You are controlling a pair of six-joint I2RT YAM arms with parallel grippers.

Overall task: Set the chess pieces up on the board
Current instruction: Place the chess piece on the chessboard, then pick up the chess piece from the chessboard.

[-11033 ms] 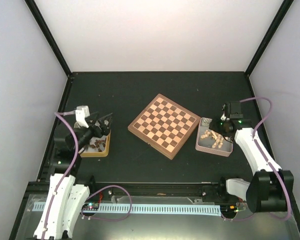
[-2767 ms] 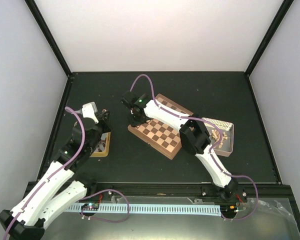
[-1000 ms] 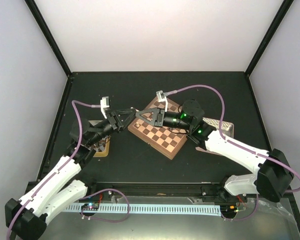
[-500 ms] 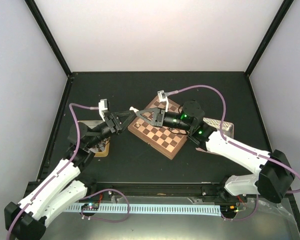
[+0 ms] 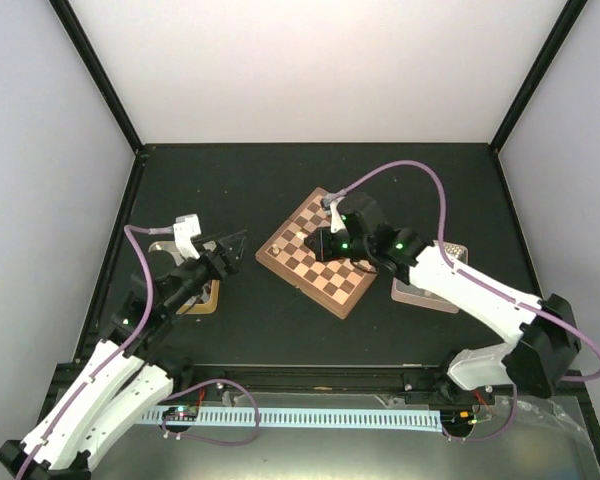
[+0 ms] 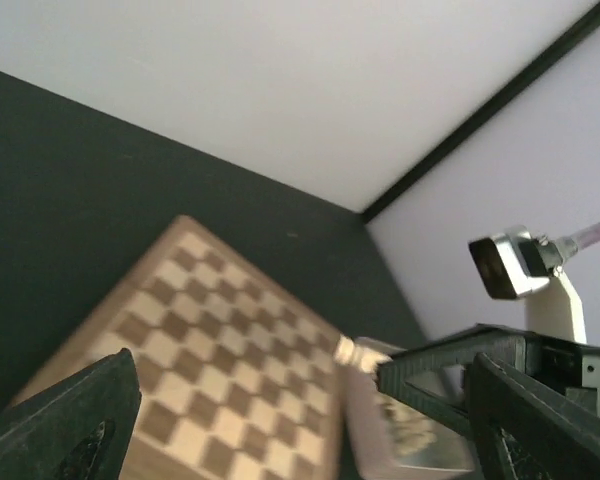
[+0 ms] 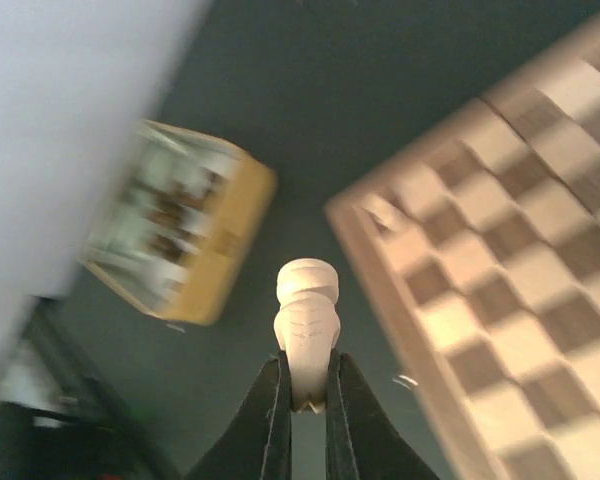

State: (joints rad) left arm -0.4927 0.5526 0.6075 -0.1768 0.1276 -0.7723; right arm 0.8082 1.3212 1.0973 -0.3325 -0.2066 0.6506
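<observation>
My right gripper moves to the left in the top view and down onto the board's near-edge light square (image 5: 283, 258) (image 7: 408, 250) next, since that square beside the corner chess piece is empty.
The board (image 5: 330, 265) lies in the middle of the table. My right gripper (image 5: 306, 241) hangs over its left part, shut on a pale chess piece (image 7: 307, 325) whose rounded top sticks out past the fingertips. The left wrist view shows that same pale piece (image 6: 358, 352) at the tip of the right gripper. A second pale piece (image 5: 276, 249) seems to stand near the board's left corner, blurred. My left gripper (image 5: 232, 250) is left of the board, open and with nothing between its fingers (image 6: 80, 430).
A yellow wooden tray (image 5: 202, 297) with dark pieces sits at the left, partly under the left arm. At the board's right stands the pale pink tray (image 5: 426, 291) of pale pieces, partly hidden by the right arm. Black frame posts stand at the table's corners.
The two grippers met at the board's left corner; the right shut on the pale piece and the left let go. The left then drew back leftward, and the right moved over the board.
</observation>
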